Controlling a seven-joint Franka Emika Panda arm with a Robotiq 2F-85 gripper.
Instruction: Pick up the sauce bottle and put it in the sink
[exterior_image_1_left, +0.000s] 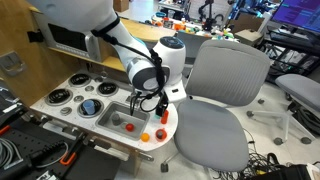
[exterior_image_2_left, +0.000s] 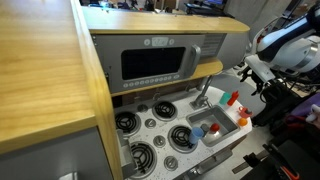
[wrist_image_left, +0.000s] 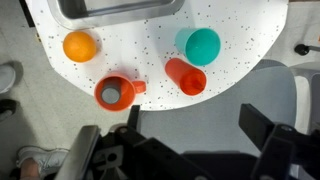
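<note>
The sauce bottle stands upright below my gripper and toward the sink (wrist_image_left: 120, 10), so my gripper should move down and that way until its open fingers are on both sides of the red top (wrist_image_left: 193, 83).
The sauce bottle (wrist_image_left: 186, 77) is red-orange and stands upright near the rounded edge of the white speckled countertop; the wrist view shows it from above. It also shows in both exterior views (exterior_image_1_left: 163, 116) (exterior_image_2_left: 232, 99). The grey metal sink (wrist_image_left: 120, 10) lies at the top of the wrist view and shows in both exterior views (exterior_image_1_left: 118, 108) (exterior_image_2_left: 222, 120), with a curved silver faucet (exterior_image_2_left: 205, 90). My gripper (wrist_image_left: 195, 113) is open and empty. It hangs above the counter's edge, just off the sauce bottle, and shows in both exterior views (exterior_image_1_left: 166, 105) (exterior_image_2_left: 262, 86).
A teal cup (wrist_image_left: 203, 45) stands right beside the sauce bottle. A red cup (wrist_image_left: 113, 92) and an orange ball (wrist_image_left: 80, 46) lie on the counter. Small toys lie in the sink (exterior_image_2_left: 205, 130). A grey office chair (exterior_image_1_left: 225, 95) stands against the counter. Burner rings (exterior_image_2_left: 150, 135) lie beyond the sink.
</note>
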